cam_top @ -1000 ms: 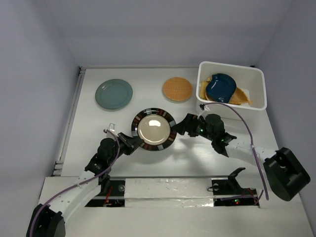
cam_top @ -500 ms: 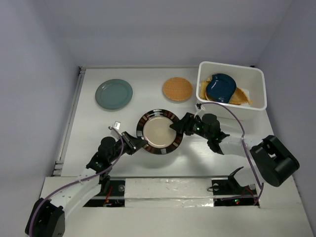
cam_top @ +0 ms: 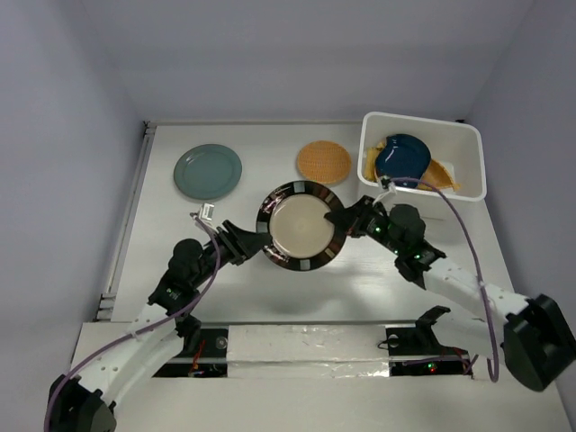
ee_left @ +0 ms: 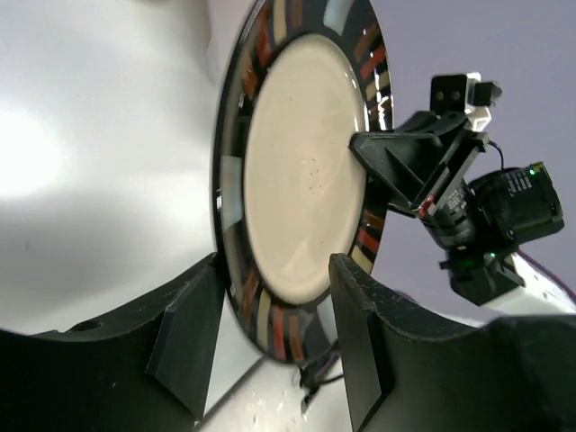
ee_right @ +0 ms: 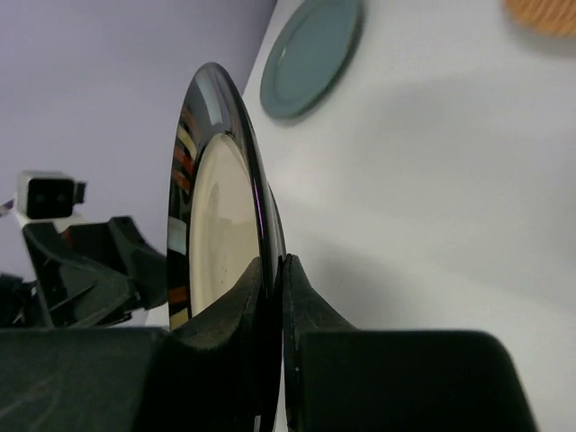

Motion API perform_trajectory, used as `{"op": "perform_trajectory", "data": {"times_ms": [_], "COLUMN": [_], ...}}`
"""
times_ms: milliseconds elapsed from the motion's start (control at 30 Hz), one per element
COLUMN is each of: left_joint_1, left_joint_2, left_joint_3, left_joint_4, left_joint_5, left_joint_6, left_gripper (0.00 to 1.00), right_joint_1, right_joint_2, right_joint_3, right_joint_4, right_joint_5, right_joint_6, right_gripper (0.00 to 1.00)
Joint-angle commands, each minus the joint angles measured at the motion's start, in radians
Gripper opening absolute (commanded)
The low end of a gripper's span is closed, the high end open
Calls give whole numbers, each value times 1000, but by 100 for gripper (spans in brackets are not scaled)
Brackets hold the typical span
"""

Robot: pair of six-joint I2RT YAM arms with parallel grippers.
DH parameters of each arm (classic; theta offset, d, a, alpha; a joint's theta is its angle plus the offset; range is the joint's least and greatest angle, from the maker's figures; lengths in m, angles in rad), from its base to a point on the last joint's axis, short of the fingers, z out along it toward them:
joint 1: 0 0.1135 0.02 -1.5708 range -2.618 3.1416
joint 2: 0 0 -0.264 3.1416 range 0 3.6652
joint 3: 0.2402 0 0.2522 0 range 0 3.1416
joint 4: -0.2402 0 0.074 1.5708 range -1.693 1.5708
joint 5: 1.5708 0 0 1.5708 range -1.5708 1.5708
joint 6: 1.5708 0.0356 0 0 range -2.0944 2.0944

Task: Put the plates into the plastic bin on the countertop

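Observation:
The bin's dark blue plate (cam_top: 403,158) is outward from my right gripper, to its right in the top view. My right gripper will next move over it, lower the cream plate (cam_top: 301,227) and let go of it.
A dark-rimmed cream plate (cam_top: 301,227) is lifted off the countertop (cam_top: 180,225) between both arms. My right gripper (cam_top: 340,219) is shut on its right rim; in the right wrist view both fingers pinch the plate (ee_right: 211,225) edge at the gripper (ee_right: 273,270). My left gripper (cam_top: 256,243) is open, and its jaws stand apart on either side of the plate's (ee_left: 301,171) left rim at the gripper (ee_left: 276,270). A teal plate (cam_top: 208,171) and an orange woven plate (cam_top: 323,162) lie further back. The plastic bin (cam_top: 477,162) at back right holds a dark blue plate (cam_top: 402,157) over a yellow one (cam_top: 443,176).
Pale lilac walls border the countertop on the left, back and right. A rail (cam_top: 126,225) runs along the left edge. The right arm's cable (cam_top: 450,225) loops over the surface near the bin. The teal plate (ee_right: 310,54) shows beyond the held plate.
The right gripper has closed on the cream plate's right rim and the left gripper has opened. The plate has shifted to the right and back, toward the bin.

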Motion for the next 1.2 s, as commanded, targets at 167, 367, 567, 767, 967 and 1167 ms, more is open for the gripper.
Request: {"op": "perform_trajectory", "data": {"times_ms": [167,367,567,767,967,1167], "left_joint_1": [1,1,1,1,1,1], "left_joint_2": [-56,-39,-42,-34,73,225], "left_joint_3": [93,73,62,50,73,133], "left_joint_4": [-39,-41,-70,-46,-19,10], "left_joint_5": [-78,-61,-63,-67,-104,-161], "left_joint_6": [132,157,186,195,221,255], "left_gripper": [46,46,45,45,41,38], "right_joint_1": [-275,-585,-754,-803,-803,-803], "right_joint_2": [-241,-145,54,225,301,343], "right_joint_3": [307,422,521,597,594,542], "right_joint_4": [-243,-297,-297,-291,-266,-240], "right_joint_5": [281,231,128,103,130,99], "right_joint_6": [-124,-106,-72,-68,-98,-109], "right_gripper": [0,0,0,0,0,6]}}
